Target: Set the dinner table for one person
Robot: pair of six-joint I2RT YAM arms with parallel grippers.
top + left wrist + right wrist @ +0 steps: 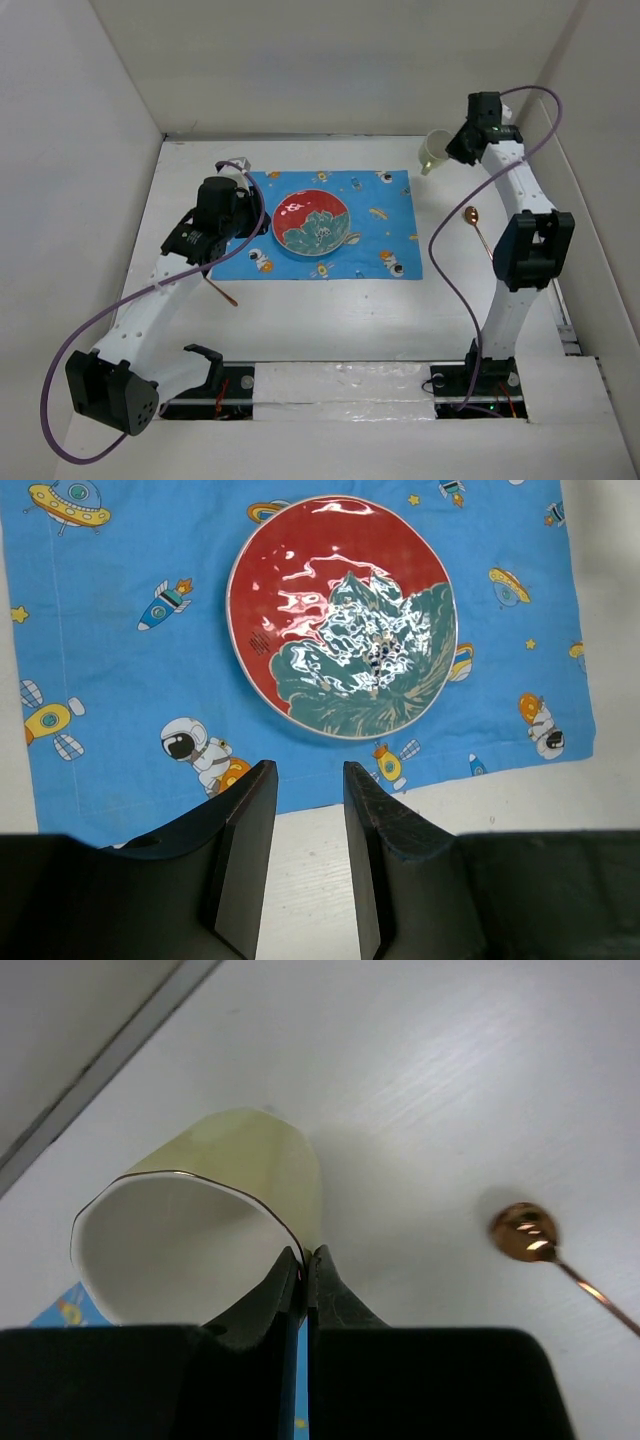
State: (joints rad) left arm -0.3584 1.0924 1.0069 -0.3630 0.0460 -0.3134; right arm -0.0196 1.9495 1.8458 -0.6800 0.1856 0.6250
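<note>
I need to move my right gripper left in the top view next, lower it and let go of the cup (434, 150) on the cloth's nearest corner, since that corner is empty.
A red and teal plate (312, 222) lies on the blue cartoon cloth (385, 235) on the white dinner table (330, 315). In the left wrist view the plate (342, 615) lies just beyond my left gripper (309, 775), which is open and empty over the cloth's near-left edge. My right gripper (304, 1257) is shut on the rim of a pale yellow cup (190, 1215) and holds it tilted above the table at the back right, where the top view also shows the cup (434, 150). A copper spoon (476, 228) lies right of the cloth.
A thin copper utensil (222, 291) lies on the table left of the cloth, partly under my left arm. White upright panels (80, 160) ring the table. The spoon's bowl (524, 1232) lies right of the cup in the right wrist view.
</note>
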